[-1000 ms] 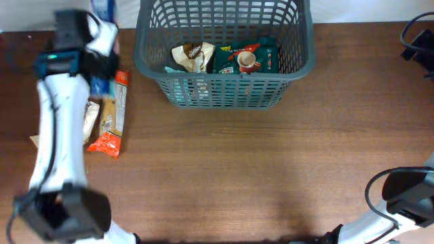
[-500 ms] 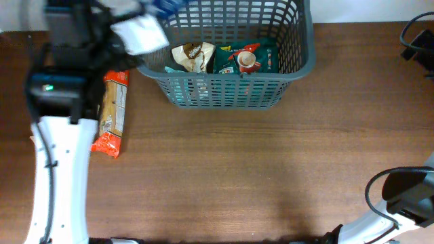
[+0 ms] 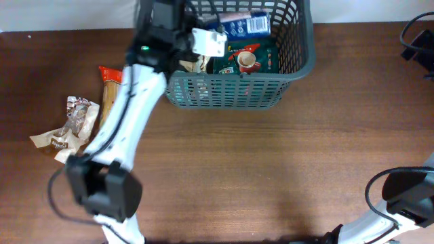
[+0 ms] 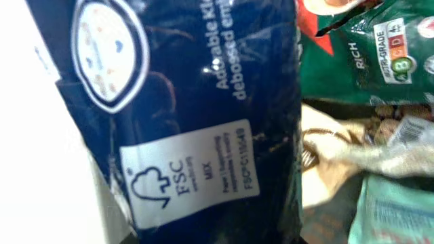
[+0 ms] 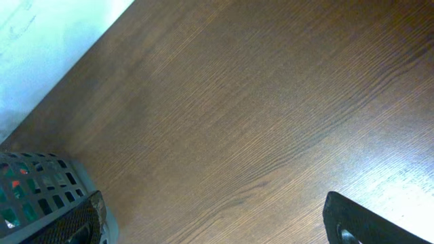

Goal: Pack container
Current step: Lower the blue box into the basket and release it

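Observation:
The dark blue packet already hangs over the basket (image 3: 298,64). It goes down with my left gripper toward the green packet's far edge (image 3: 234,45) below and gets released next.
The dark grey lattice basket (image 3: 298,64) stands at the table's far middle. It holds a green packet (image 3: 247,57) and a tan packet (image 3: 198,59). My left gripper (image 3: 217,37) is over the basket's left part, shut on a dark blue packet (image 3: 245,26) held above the basket's inside. In the left wrist view the blue packet (image 4: 203,122) covers the frame's left and middle, with the green packet (image 4: 380,47) and tan packet (image 4: 352,149) to the right of it. My right gripper (image 5: 217,224) is open over bare table; the basket's corner (image 5: 41,196) shows at the left edge.
An orange snack packet (image 3: 110,85) and a crumpled brown-and-white packet (image 3: 71,125) lie on the table left of the basket. A black cable (image 3: 415,41) is at the far right edge.
My left arm has swung right from the table's left side, carrying the blue packet over the basket. The crumpled packet on the left is now uncovered. The right arm has not moved.

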Available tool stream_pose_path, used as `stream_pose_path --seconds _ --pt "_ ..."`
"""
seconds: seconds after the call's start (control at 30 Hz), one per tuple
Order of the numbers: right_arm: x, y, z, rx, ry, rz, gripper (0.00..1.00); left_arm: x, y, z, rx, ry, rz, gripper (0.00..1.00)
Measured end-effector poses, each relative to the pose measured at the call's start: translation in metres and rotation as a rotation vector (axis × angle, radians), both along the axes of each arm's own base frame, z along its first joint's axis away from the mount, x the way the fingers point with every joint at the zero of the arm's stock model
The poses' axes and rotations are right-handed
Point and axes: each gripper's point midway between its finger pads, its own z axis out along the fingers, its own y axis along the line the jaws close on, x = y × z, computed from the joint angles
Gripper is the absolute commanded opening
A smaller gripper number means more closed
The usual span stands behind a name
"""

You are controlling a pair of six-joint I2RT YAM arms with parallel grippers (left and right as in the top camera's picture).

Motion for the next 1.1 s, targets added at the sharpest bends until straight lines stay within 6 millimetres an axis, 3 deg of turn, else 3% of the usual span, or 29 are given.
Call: stream_pose_path --seconds 0.2,0.27,0.4,0.43,0.6,0.7,0.83,0.97,1.1 --pt "0.0 0.0 0.0 0.0 0.0 0.0 0.99 0.029 -0.013 -0.055 0.067 0.0 0.04 0.03" --pt "0.0 0.0 0.0 0.001 0.0 0.0 0.99 0.034 -0.013 -0.066 0.089 0.004 0.057 0.15" --pt "0.0 0.0 0.0 0.0 0.0 0.0 0.99 0.041 -0.012 -0.059 0.066 -0.032 0.102 0.71" --pt "0.0 0.0 0.0 0.0 0.0 0.0 0.99 0.044 -0.011 -0.055 0.045 -0.048 0.127 0.78" --pt "0.0 0.0 0.0 0.0 0.0 0.0 0.99 0.047 0.004 -0.042 -0.033 -0.038 0.299 0.86" --pt "0.0 0.0 0.0 0.001 0.0 0.0 0.99 0.043 0.011 -0.022 -0.076 -0.03 0.368 0.87" --pt "0.0 0.0 0.0 0.0 0.001 0.001 0.99 0.026 0.022 0.024 -0.131 -0.054 0.421 0.87" --pt "0.0 0.0 0.0 0.0 0.0 0.0 0.99 -0.011 0.042 0.079 -0.178 -0.073 0.478 0.87" --pt "0.0 0.0 0.0 0.0 0.0 0.0 0.99 -0.052 0.069 0.118 -0.219 -0.069 0.537 0.87"
